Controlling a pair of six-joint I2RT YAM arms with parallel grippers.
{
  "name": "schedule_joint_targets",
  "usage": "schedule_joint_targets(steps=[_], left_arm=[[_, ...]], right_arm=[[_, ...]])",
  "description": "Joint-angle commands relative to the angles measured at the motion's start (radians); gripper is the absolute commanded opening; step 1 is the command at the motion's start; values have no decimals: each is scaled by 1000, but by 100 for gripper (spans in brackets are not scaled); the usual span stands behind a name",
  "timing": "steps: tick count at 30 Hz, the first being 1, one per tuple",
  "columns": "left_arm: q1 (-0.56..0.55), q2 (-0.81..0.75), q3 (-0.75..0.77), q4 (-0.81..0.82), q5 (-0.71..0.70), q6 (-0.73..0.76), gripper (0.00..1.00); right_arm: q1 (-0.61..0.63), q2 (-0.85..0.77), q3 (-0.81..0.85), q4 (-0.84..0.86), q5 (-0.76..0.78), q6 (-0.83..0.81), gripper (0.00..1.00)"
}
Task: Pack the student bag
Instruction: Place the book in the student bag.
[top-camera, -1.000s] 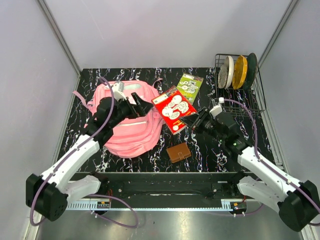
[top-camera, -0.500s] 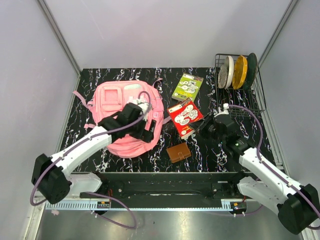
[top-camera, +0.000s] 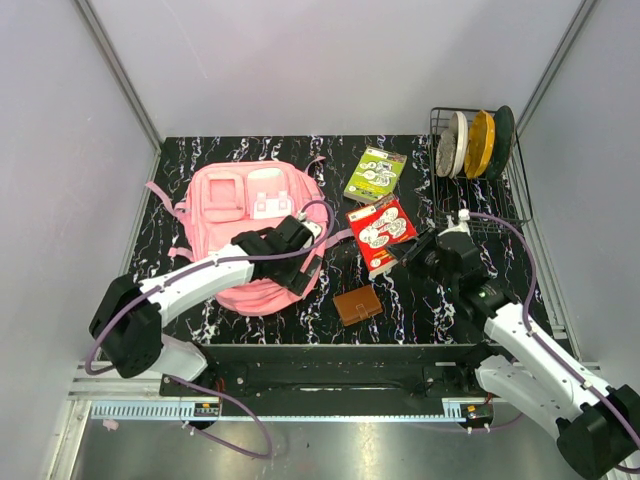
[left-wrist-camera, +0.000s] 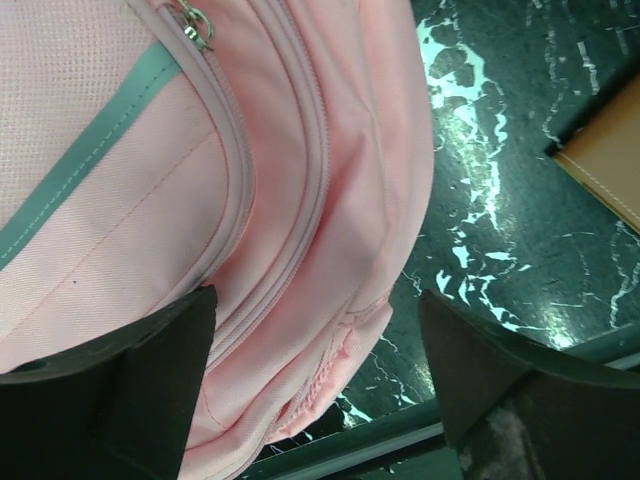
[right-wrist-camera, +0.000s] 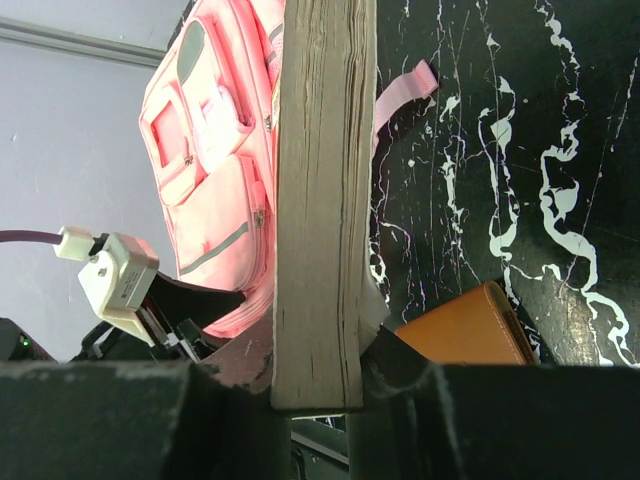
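Observation:
The red book should go in past the pink bag's edge by the wallet with my right gripper and be released, since that edge is to the gripper's left in the top view.
The pink student bag lies flat at the left of the table, zips shut as far as the left wrist view shows. My left gripper hangs open over the bag's near right edge, its fingers on either side of the edge seam, gripping nothing. My right gripper is shut on a red picture book, held roughly flat, cover up, above the table. In the right wrist view the book's page edge stands upright between the jaws.
A brown wallet lies on the table between the two grippers, near the front edge. A green booklet lies behind the red book. A wire rack with upright plates stands at the back right.
My left arm has swung from the top of the bag down to its near right edge. My right gripper has drawn the red book to the right and lowered it, cover still facing up.

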Motion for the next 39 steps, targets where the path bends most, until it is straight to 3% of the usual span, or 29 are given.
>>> schedule_joint_targets(steps=[1,3,12,14,16,18,28,33,39], left_arm=[[-1,53,43,10,-121,23,82],[-4,71,45,12,-115,28,77],[-9,87,34,41,-129,20,35],[-9,82,40,42,-128,20,22],[-7,77,48,41,-126,22,17],[-7,71,51,41,-125,20,0],[-7,-56,75,58,-174,-6,0],[-7,-162,185,33,-172,-18,0],[-6,-168,360,15,-163,-16,0]], right_arm=[[-6,8,22,52,14,-10,0],[-7,11,23,52,8,-11,0],[-10,-1,14,52,14,-7,0],[-13,4,12,50,10,-4,0],[-13,7,14,52,5,-5,0],[-13,8,9,50,1,-5,0],[-13,-13,-15,50,-7,3,0],[-15,-32,-32,66,-103,-5,0],[6,68,-80,252,-337,43,0]])
